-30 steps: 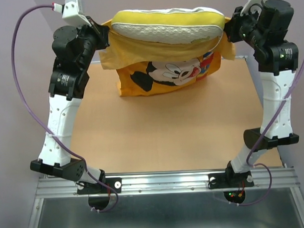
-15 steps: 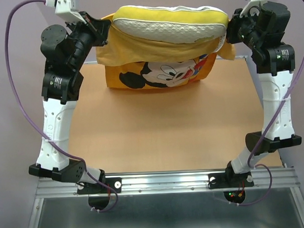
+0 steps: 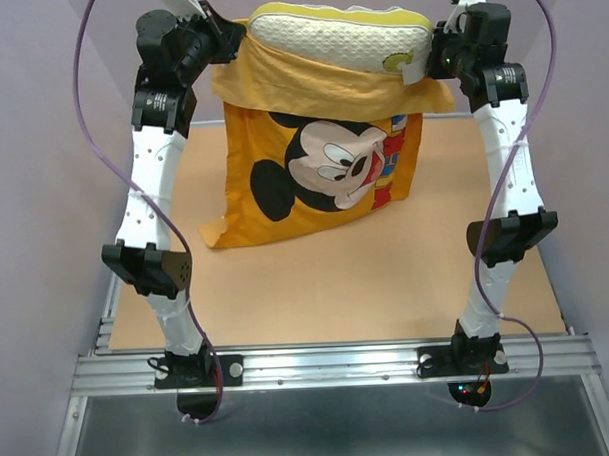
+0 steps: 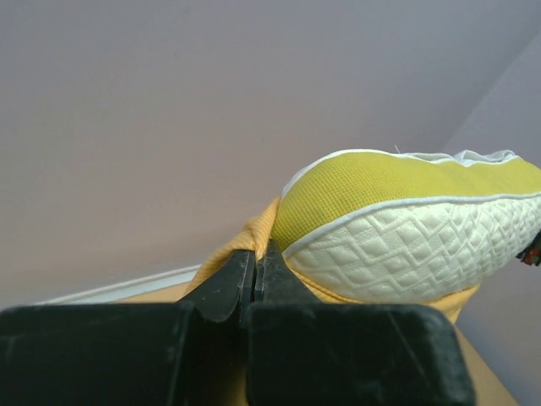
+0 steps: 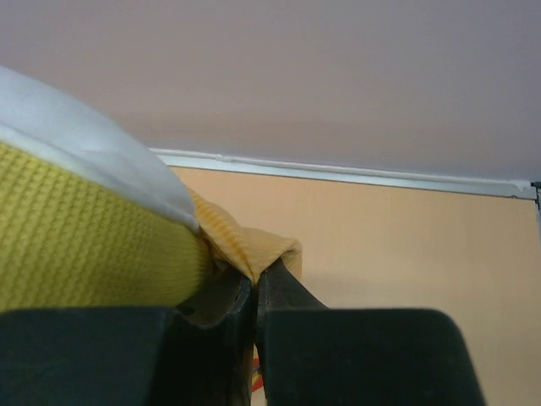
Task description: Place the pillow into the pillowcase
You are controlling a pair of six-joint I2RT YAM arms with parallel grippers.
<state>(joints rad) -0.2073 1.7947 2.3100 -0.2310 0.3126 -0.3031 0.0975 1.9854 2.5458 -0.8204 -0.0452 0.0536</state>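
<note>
The pillow [image 3: 328,32] already sits inside the pillowcase's opening. So my right gripper next moves back down toward my base and releases the pillowcase's pinched corner over the tan tabletop.
The orange-yellow pillowcase [image 3: 323,177] hangs upright from both grippers, Mickey face toward the camera, its lower end resting on the table. The white quilted pillow [image 3: 328,32] with a yellow band sits in the open top of the case, its upper part sticking out. My left gripper [image 3: 230,35] is shut on the case's left top corner; the left wrist view shows the fabric [image 4: 245,241] pinched between the jaws beside the pillow [image 4: 406,245]. My right gripper [image 3: 434,58] is shut on the right top corner; the right wrist view shows the fabric [image 5: 254,249] pinched, with the pillow [image 5: 84,245] to its left.
The tan table top [image 3: 367,286] lies under the hanging case, with purple walls [image 3: 43,197] round it. A metal rail [image 3: 329,362] carries the arm bases at the near edge. Purple cables [image 3: 85,116] loop beside both arms.
Both arms have moved down and drawn closer together, and the case now hangs long and upright. The pillow still sticks out of the opening.
</note>
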